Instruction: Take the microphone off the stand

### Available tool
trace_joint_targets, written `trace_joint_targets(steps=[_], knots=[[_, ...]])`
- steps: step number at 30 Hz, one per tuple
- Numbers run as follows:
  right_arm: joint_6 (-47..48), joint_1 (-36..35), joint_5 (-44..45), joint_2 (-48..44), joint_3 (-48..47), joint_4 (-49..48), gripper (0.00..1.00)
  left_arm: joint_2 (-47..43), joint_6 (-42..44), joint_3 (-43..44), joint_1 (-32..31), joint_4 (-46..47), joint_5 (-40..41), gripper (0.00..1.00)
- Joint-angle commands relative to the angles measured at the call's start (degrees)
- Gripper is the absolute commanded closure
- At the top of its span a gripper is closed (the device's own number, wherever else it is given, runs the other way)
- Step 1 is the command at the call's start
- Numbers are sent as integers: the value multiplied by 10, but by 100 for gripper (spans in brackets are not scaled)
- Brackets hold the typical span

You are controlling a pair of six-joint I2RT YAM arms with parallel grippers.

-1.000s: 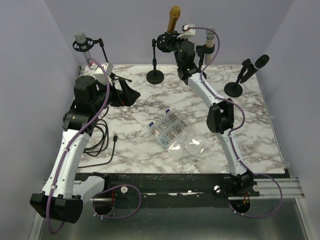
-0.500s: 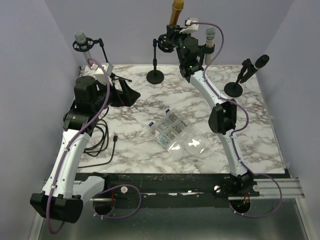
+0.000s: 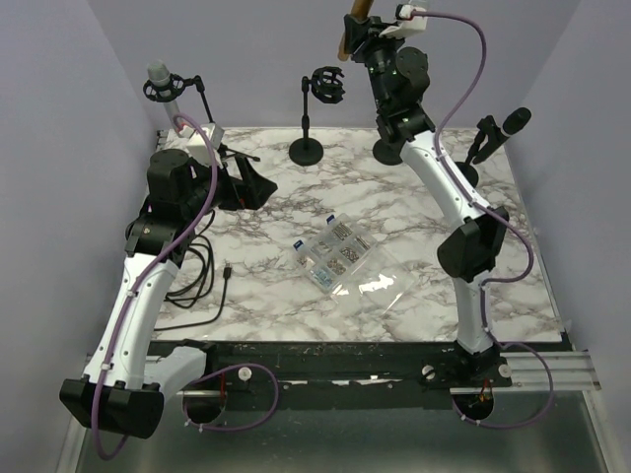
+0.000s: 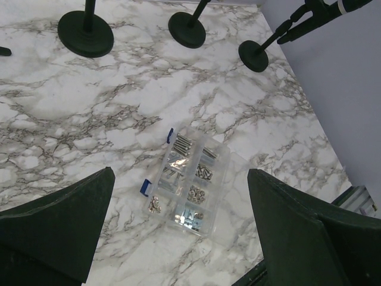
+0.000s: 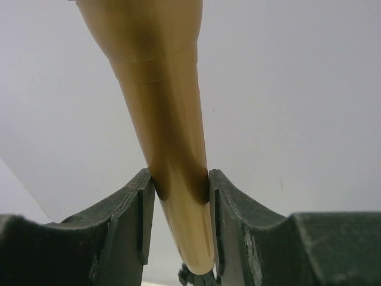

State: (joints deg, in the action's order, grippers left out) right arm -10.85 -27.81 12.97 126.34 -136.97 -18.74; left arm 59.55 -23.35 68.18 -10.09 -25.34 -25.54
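The gold microphone [image 3: 357,10] tilts flat next as my right gripper moves back and down, then releases it on the open tabletop [image 3: 398,220] beside the screw organizer, since that spot is empty.
My right gripper [image 3: 355,41] is raised high at the back, shut on the gold microphone [image 3: 357,10], whose top runs out of the frame. In the right wrist view the gold microphone [image 5: 172,119] is pinched between both fingers [image 5: 140,220], its lower end just below the pads. The black stand with its empty ring mount [image 3: 326,86] and round base [image 3: 307,151] stands below and to the left of the gripper, apart from the microphone. My left gripper [image 3: 248,183] hangs over the table's left side, open and empty [image 4: 184,238].
A grey microphone on a stand [image 3: 159,79] is at the back left. A black microphone on a tilted stand [image 3: 513,123] is at the back right. A clear screw organizer [image 3: 333,252] lies mid-table, and it shows in the left wrist view [image 4: 184,182]. A black cable [image 3: 200,279] lies at the left.
My right gripper has risen up and to the right with the gold microphone, lifting it out of the ring mount. The left arm has not moved.
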Motion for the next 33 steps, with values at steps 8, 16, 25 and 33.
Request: trace_joint_targets(steps=[8, 16, 25, 33], knots=[[66, -5, -17, -271, 371, 49, 99, 14, -12, -3, 2, 20, -36, 2], [164, -6, 54, -407, 527, 212, 99, 18, -44, -13, -3, 48, -91, 2], [219, -6, 118, -450, 627, 346, 99, 21, -42, -12, -30, 43, -85, 2], [184, -6, 129, -353, 576, 494, 99, 23, -33, -10, -36, 34, -67, 2]])
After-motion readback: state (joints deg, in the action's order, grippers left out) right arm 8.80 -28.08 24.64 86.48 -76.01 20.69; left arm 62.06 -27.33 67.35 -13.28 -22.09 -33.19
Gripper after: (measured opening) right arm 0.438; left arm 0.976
